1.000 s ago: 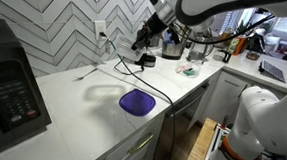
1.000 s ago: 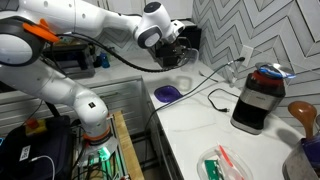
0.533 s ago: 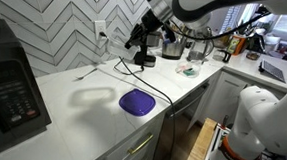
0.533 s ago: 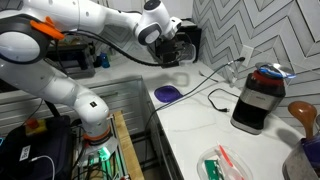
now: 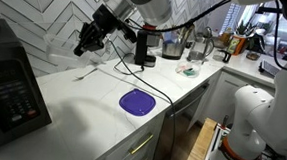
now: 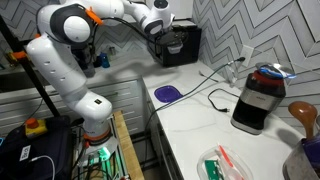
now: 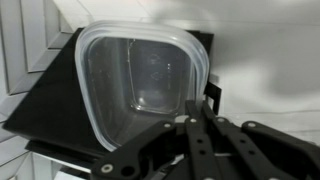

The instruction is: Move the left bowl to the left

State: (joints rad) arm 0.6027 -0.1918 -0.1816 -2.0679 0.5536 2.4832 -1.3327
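The clear bowl is hanging in my gripper and will next go down onto the bare counter (image 5: pixel 77 105) beside the black microwave. My gripper will release the bowl's rim there, since that empty part of the counter is below.
The left bowl (image 7: pixel 140 80) is clear and colourless with a rounded-square rim. It fills the wrist view, with the black microwave behind it. My gripper (image 7: pixel 192 122) is shut on its rim at the lower right, the fingers pressed together. In an exterior view my gripper (image 5: pixel 87 38) holds the faint clear bowl (image 5: pixel 61 49) in the air above the counter's far left part, by the tiled wall. In an exterior view my gripper (image 6: pixel 162 27) hangs in front of the microwave; the bowl is too faint to make out there.
A flat blue-purple lid (image 5: pixel 136 102) lies mid-counter and also shows in an exterior view (image 6: pixel 167 93). A black microwave (image 5: pixel 8 87) stands at the counter's left end. A black appliance (image 5: pixel 146 45), a cable (image 5: pixel 163 91) and clutter (image 5: pixel 195 53) sit to the right.
My arm has swung well to the left along the wall with the clear bowl in its grip, from beside the black appliance to near the microwave. The blue-purple lid has not moved.
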